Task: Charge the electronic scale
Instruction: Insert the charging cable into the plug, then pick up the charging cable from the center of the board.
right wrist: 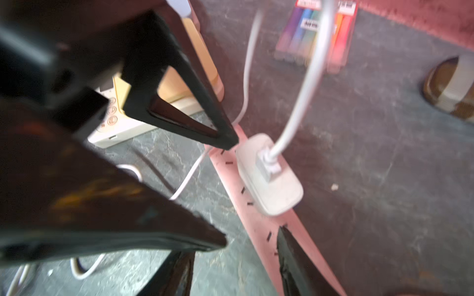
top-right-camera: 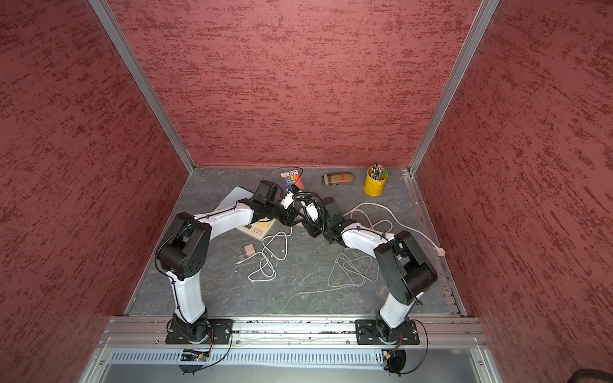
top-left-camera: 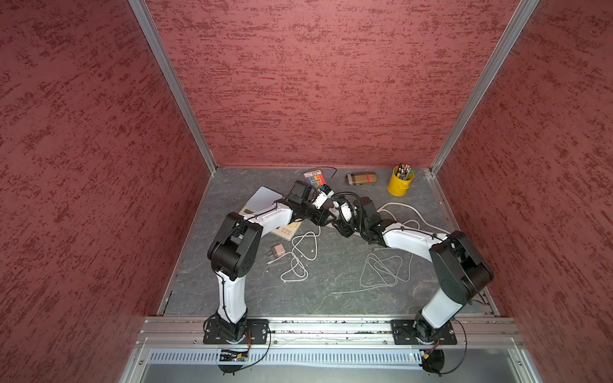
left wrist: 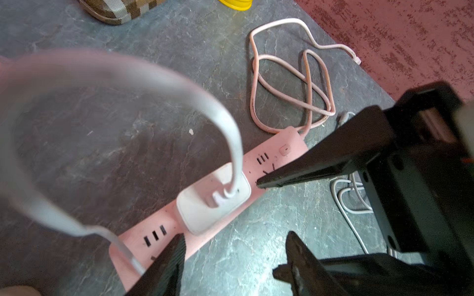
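Observation:
I should next move my right gripper back from the power strip (left wrist: 272,153), down onto the white cable's loose end beside the pink plug block.
The electronic scale (top-left-camera: 263,199) has a yellow-beige top and a cream button panel and lies under my left forearm; its front shows in the right wrist view (right wrist: 123,128). A white charger block (left wrist: 213,202) (right wrist: 277,189) sits plugged into the pink power strip (left wrist: 272,153), and a white cable (left wrist: 236,153) arcs up from it. My left gripper (left wrist: 233,238) is open just beside the block, with bare table between its jaws. My right gripper (right wrist: 230,246) is open on the other side, one tip over the strip (right wrist: 256,230). Neither holds anything. Both grippers meet mid-table in a top view (top-left-camera: 331,220).
A second plug block (top-left-camera: 278,250) and a loose white cable (top-left-camera: 302,255) lie near the left arm. Another cable loop (top-left-camera: 384,268) lies before the right arm. At the back stand a yellow pencil cup (top-left-camera: 400,181), a pencil case (top-left-camera: 361,178) and a marker pack (top-left-camera: 314,177).

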Robot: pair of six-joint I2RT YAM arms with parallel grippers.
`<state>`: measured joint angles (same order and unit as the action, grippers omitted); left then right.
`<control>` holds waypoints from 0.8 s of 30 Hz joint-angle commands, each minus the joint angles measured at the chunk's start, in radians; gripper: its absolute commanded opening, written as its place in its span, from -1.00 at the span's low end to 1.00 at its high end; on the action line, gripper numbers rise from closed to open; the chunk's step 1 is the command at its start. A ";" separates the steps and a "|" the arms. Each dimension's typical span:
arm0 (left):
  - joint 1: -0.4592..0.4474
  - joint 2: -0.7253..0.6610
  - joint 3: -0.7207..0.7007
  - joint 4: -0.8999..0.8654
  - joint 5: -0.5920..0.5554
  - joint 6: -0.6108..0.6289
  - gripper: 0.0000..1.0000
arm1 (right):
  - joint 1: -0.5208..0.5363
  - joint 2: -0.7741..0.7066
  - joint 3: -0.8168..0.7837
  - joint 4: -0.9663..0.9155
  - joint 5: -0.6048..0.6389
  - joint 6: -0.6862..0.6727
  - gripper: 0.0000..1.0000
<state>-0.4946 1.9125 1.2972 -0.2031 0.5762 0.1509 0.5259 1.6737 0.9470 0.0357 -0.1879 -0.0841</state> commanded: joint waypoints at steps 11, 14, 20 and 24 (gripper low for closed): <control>0.061 -0.413 -0.250 -0.157 0.002 -0.020 0.37 | 0.013 -0.304 -0.097 -0.043 0.130 0.275 -0.02; 0.120 -0.521 -0.353 -0.155 -0.050 -0.135 0.37 | 0.087 -0.306 -0.098 -0.085 0.225 0.333 -0.10; 0.363 -0.671 -0.561 -0.185 -0.087 -0.424 0.20 | 0.403 -0.134 -0.008 -0.009 0.313 0.221 -0.08; 0.470 -0.742 -0.655 -0.202 -0.053 -0.464 0.19 | 0.478 0.091 0.159 -0.028 0.142 0.023 0.02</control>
<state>-0.0612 1.2144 0.6800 -0.3763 0.5034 -0.2230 0.9802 1.6665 1.0149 0.0017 0.0345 0.0788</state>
